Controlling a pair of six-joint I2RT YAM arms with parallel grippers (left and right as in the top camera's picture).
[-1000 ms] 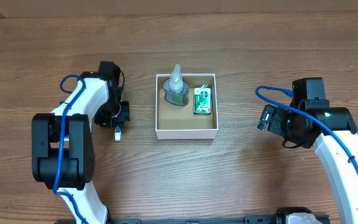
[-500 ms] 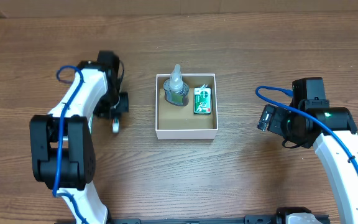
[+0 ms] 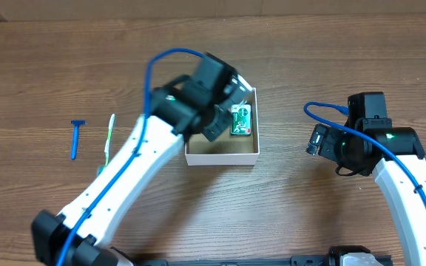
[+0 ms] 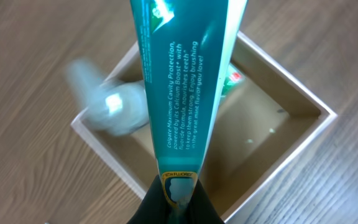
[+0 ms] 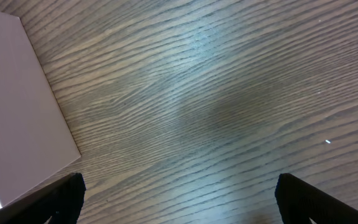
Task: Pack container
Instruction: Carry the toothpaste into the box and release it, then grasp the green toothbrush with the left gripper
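The bottle and green packet fill the container's far part, so my left gripper must next lower the tube's end toward the bare bottom along the container's near side (image 3: 229,146) (image 4: 253,152) and release it.
The container (image 3: 221,153), a white-walled box with a brown inside, sits mid-table. My left gripper (image 3: 213,118) hovers over its left half, hiding the bottle there. In the left wrist view the jaws (image 4: 178,200) are shut on the end of a teal toothpaste tube (image 4: 188,81), which hangs over the container (image 4: 284,165). A clear bottle (image 4: 107,106) shows blurred in its left corner. A green packet (image 3: 240,120) lies inside on the right and also shows in the left wrist view (image 4: 232,78). My right gripper (image 3: 316,140) is open and empty, right of the container (image 5: 17,112).
A blue razor (image 3: 75,139) and a green-and-white toothbrush (image 3: 109,139) lie on the wood at the left. My right gripper's fingers (image 5: 179,193) hang over bare wood.
My left arm has swung from the table's left side to above the container, carrying the toothpaste tube. The razor and toothbrush now show. The right arm has not moved.
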